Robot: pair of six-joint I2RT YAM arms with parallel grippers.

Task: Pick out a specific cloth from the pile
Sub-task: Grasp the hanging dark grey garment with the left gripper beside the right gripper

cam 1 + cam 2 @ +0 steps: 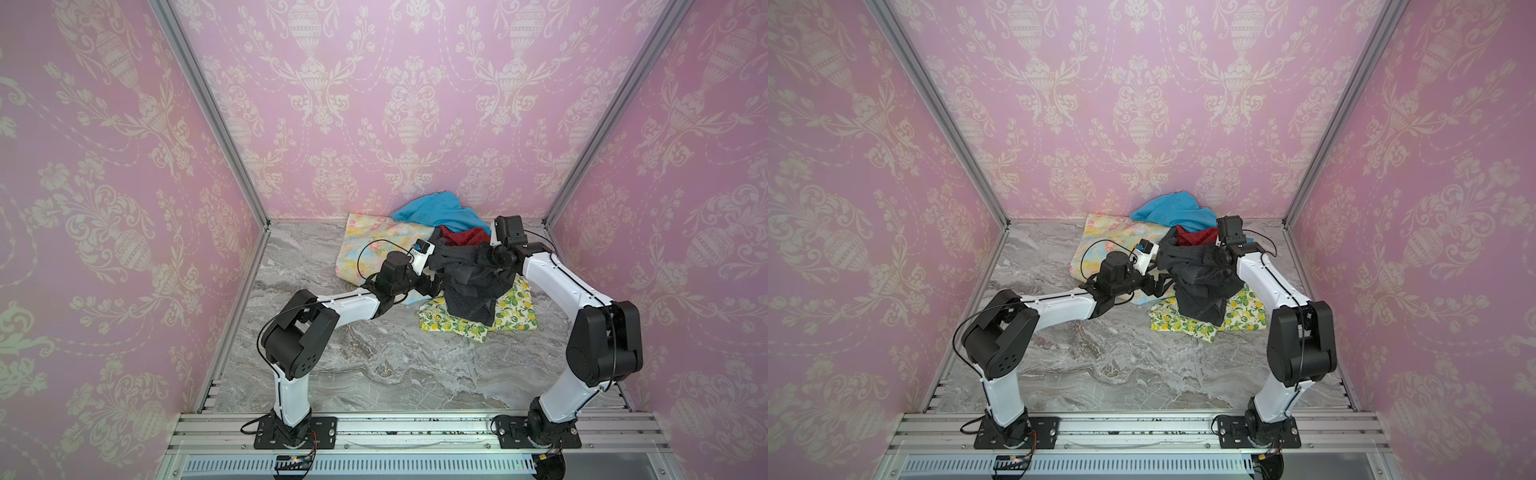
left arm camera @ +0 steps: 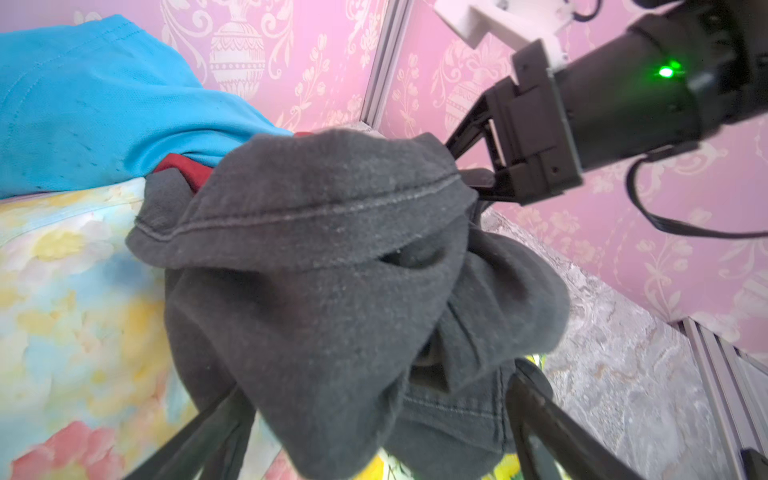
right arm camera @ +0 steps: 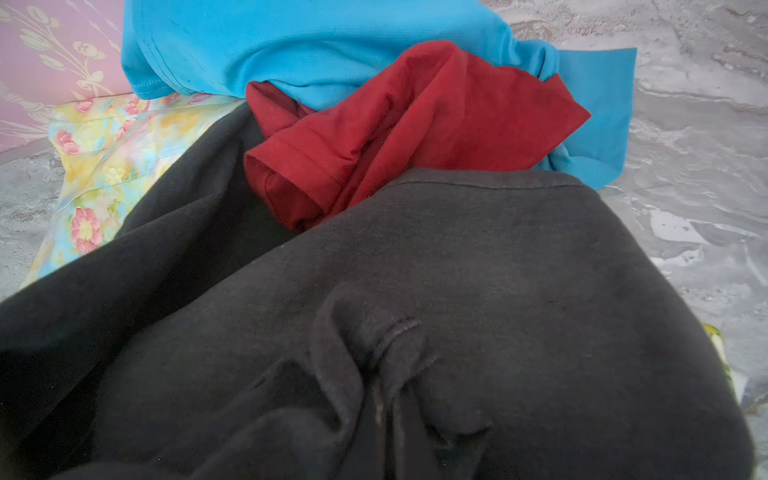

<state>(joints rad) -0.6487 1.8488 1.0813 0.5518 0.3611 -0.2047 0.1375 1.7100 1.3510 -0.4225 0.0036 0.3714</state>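
The right gripper moves down toward the charcoal cloth's lower folds next and releases the fold, since the bunched cloth hangs above the pile.
The dark charcoal cloth (image 1: pixel 469 284) (image 1: pixel 1202 286) hangs bunched above the pile, a stitched seam across it in the left wrist view (image 2: pixel 332 270). My right gripper (image 1: pixel 495 267) (image 2: pixel 478 166) is shut on a fold of its upper edge (image 3: pixel 390 411). My left gripper (image 1: pixel 434 282) (image 2: pixel 384 380) stands open beside the cloth's left side. Its fingers (image 2: pixel 208 432) straddle the hanging lower bunch without closing on it. The pile lies below and behind: a bright blue cloth (image 1: pixel 440 212), a dark red cloth (image 3: pixel 415 124), a pastel floral cloth (image 1: pixel 374 245) and a lemon-print cloth (image 1: pixel 515 309).
The marble floor (image 1: pixel 374 365) stretches toward the front between both arm bases. Pink patterned walls close in on three sides, and the blue cloth leans against the back wall. A metal rail (image 1: pixel 415 428) runs along the front edge.
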